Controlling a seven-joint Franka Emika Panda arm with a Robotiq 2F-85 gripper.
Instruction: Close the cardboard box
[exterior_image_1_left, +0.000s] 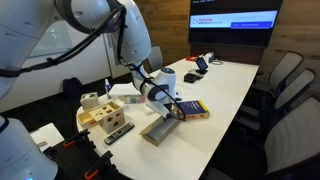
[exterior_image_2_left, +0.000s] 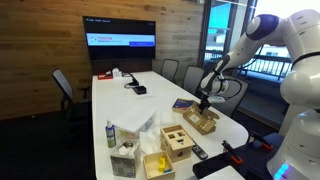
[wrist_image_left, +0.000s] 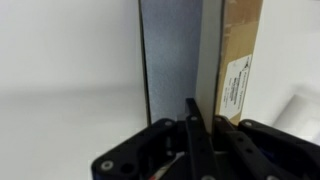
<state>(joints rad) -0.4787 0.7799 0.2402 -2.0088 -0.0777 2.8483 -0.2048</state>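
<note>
My gripper draws the pinched lid flap back from the box's far end over the box (exterior_image_1_left: 160, 130) next, before it opens.
The cardboard box (exterior_image_1_left: 158, 130) is flat and tan and lies on the white table near its front edge; it also shows in an exterior view (exterior_image_2_left: 200, 121). My gripper (exterior_image_1_left: 173, 108) points down at the box's far end, as it does in an exterior view (exterior_image_2_left: 203, 103). In the wrist view my fingers (wrist_image_left: 203, 125) are close together, with the thin edge of the lid flap (wrist_image_left: 208, 60) between them. The flap stands on edge. A grey face (wrist_image_left: 170, 60) lies to its left and tan cardboard with a white label (wrist_image_left: 238, 70) to its right.
A blue-red book (exterior_image_1_left: 194, 110) lies just beyond the box. A pale wooden crate with holes (exterior_image_1_left: 103, 116) and a dark remote (exterior_image_1_left: 118, 133) sit beside it. Office chairs (exterior_image_1_left: 285, 80) line the table's side. A wall screen (exterior_image_2_left: 120, 37) hangs at the far end.
</note>
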